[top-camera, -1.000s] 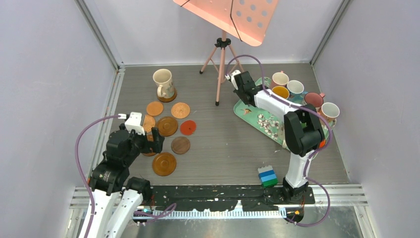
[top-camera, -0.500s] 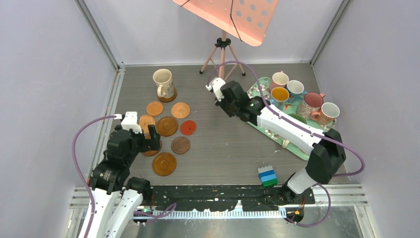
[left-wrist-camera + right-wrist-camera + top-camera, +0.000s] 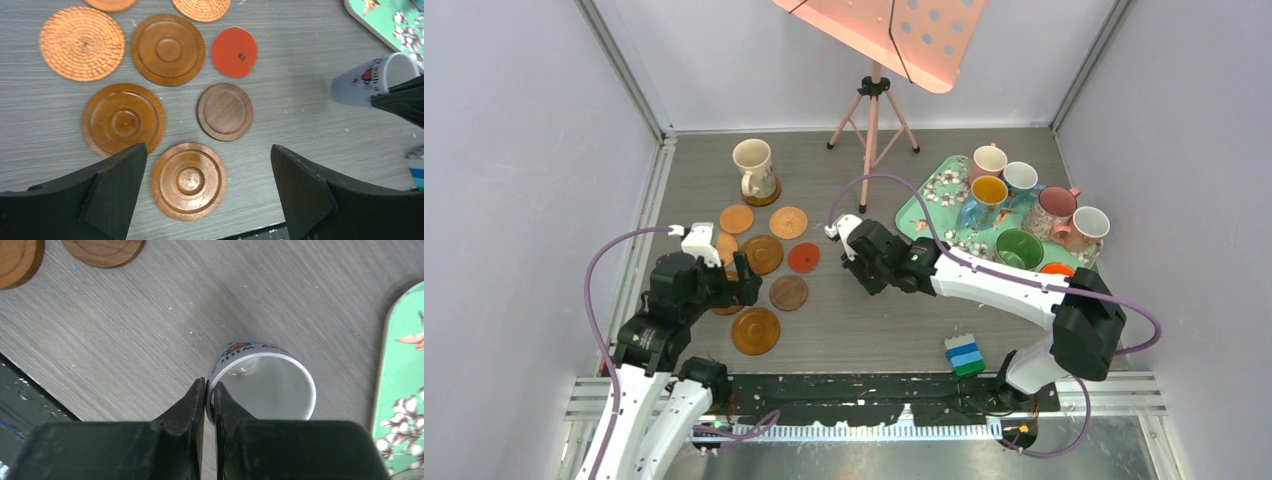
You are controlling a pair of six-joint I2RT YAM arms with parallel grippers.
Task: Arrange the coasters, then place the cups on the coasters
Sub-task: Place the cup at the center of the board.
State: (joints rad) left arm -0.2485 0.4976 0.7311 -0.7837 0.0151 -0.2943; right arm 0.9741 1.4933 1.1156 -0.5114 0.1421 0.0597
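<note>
The grey-white printed cup still hangs above the table (image 3: 864, 288) beside the dark brown coaster, so it should go down and slightly back over that table next with my right gripper.
Several coasters lie at the left: two woven orange ones (image 3: 736, 218) (image 3: 788, 222), a red one (image 3: 803, 257), grooved brown ones (image 3: 761, 254) (image 3: 755, 330) and a dark brown one (image 3: 788, 292). A cream cup (image 3: 754, 165) stands on another coaster (image 3: 765, 196) behind them. My left gripper (image 3: 207, 152) hangs open above the brown coasters (image 3: 189, 181), holding nothing. My right gripper (image 3: 210, 400) is shut on the rim of a grey-white printed cup (image 3: 262, 385), held just above the table right of the coasters (image 3: 864, 268). More cups (image 3: 989, 160) (image 3: 1056, 202) sit on the tray.
A mint floral tray (image 3: 924, 205) lies at the back right with several cups, one green inside (image 3: 1019, 248). A pink tripod (image 3: 871, 130) with a perforated panel (image 3: 894, 30) stands at the back. A blue-green block stack (image 3: 965, 355) sits near the right arm's base.
My right arm has swung left from the tray to the middle of the table, carrying the grey-white cup. The left gripper has shifted slightly over the coasters.
</note>
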